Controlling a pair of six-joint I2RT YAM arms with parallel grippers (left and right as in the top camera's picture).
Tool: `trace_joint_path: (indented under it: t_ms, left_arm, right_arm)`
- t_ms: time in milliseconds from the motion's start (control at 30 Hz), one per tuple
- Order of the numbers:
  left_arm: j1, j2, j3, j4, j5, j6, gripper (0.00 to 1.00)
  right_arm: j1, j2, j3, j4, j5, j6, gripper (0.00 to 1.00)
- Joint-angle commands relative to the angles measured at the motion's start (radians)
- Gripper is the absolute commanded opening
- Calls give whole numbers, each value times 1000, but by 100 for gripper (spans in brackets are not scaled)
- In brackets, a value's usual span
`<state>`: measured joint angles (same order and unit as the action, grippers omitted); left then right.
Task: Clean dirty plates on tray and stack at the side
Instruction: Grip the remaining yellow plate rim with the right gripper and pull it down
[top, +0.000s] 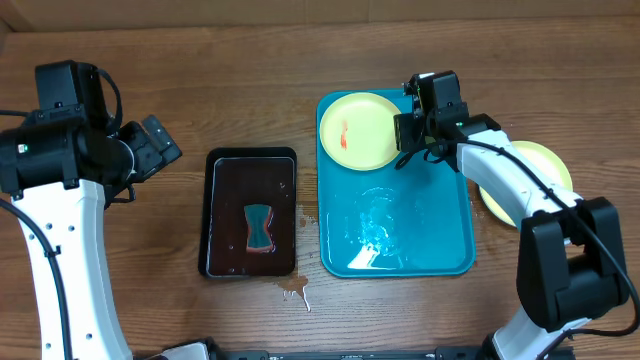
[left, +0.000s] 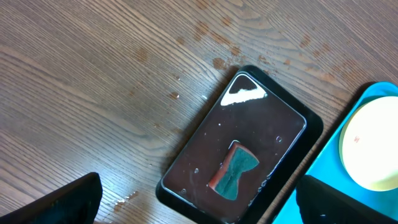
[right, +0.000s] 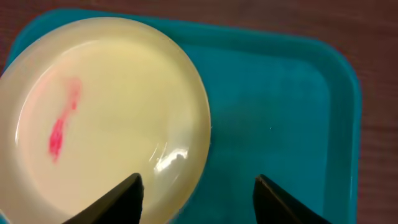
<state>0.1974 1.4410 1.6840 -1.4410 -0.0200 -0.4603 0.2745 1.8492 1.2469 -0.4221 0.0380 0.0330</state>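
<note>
The right gripper moves down onto the plate's rim beside the bare bottom of the teal tray next, because its open fingers already stand on either side of that rim.
A pale yellow-green plate (top: 360, 130) with a red-orange smear lies in the far left corner of the teal tray (top: 440, 250). It fills the left of the right wrist view (right: 106, 118), on the tray (right: 280, 93). My right gripper (top: 412, 130) (right: 198, 190) is open, just above the plate's right rim, one finger over the plate and one over the tray. More pale plates (top: 530, 165) lie stacked right of the tray, partly hidden by my right arm. My left gripper (top: 160, 140) (left: 199, 205) is open and empty, raised left of the black tray.
A black tray (top: 252, 212) (left: 242, 143) with dark water and a teal-and-red sponge (top: 259, 227) (left: 235, 178) sits left of the teal tray. Water glistens on the teal tray's middle. Small spills (top: 295, 290) mark the wooden table in front.
</note>
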Motion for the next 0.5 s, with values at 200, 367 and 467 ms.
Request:
trace_joint_path:
  t_ms: [200,367,467]
  left_arm:
    - [2,-6,17,2,-13,12,100]
    - [2,-6,17,2,-13,12,100]
    - [2,-6,17,2,-13,12,100]
  right_arm:
    - [-10,175,9,72,-25,31,14]
    - [-10,134,12,10,-41,76,4]
    - [-14,40,12,-48,-40,76,4]
